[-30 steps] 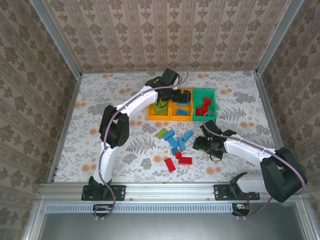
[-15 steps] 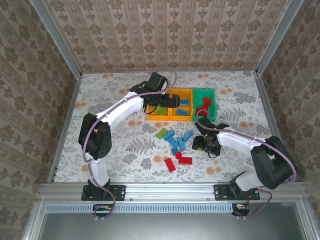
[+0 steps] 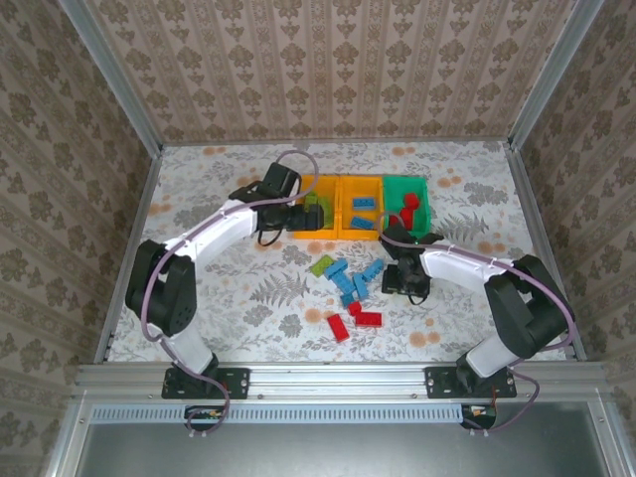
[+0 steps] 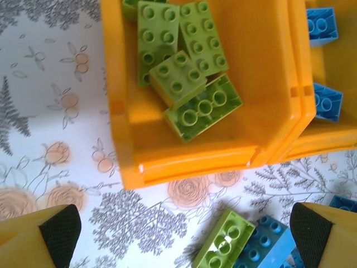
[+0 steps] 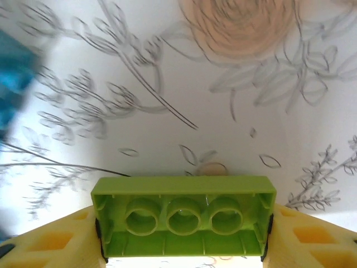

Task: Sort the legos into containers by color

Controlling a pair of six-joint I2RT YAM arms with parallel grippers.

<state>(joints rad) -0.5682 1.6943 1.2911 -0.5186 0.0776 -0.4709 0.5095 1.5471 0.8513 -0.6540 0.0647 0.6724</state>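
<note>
Next I need to lift my right gripper outward and past the middle bin (image 3: 362, 232) to release the lego, as the bin of lime green legos stands outward of my gripper.
Three containers stand in a row at the back: a left orange bin (image 3: 320, 231) (image 4: 184, 159) with several lime green legos (image 4: 187, 72), a middle orange bin (image 3: 362, 232) (image 4: 334, 131) with blue legos (image 4: 326, 100), and a green bin (image 3: 407, 184) with red legos (image 3: 405, 211). My left gripper (image 3: 298, 215) (image 4: 181, 226) hangs open over the table at the left bin's near wall. My right gripper (image 3: 403, 280) (image 5: 184, 234) is shut on a lime green lego (image 5: 184, 218), its hollow underside facing the camera, low over the table.
Loose legos lie in the middle of the table: a lime green one (image 3: 321, 264) (image 4: 223, 241), several blue ones (image 3: 350, 280) (image 4: 262, 245) and three red ones (image 3: 340, 327) nearer the front. Metal frame rails and patterned walls bound the table.
My left gripper has drawn back from over the bins to the left bin's near side, still open. My right gripper has closed onto the lime green lego.
</note>
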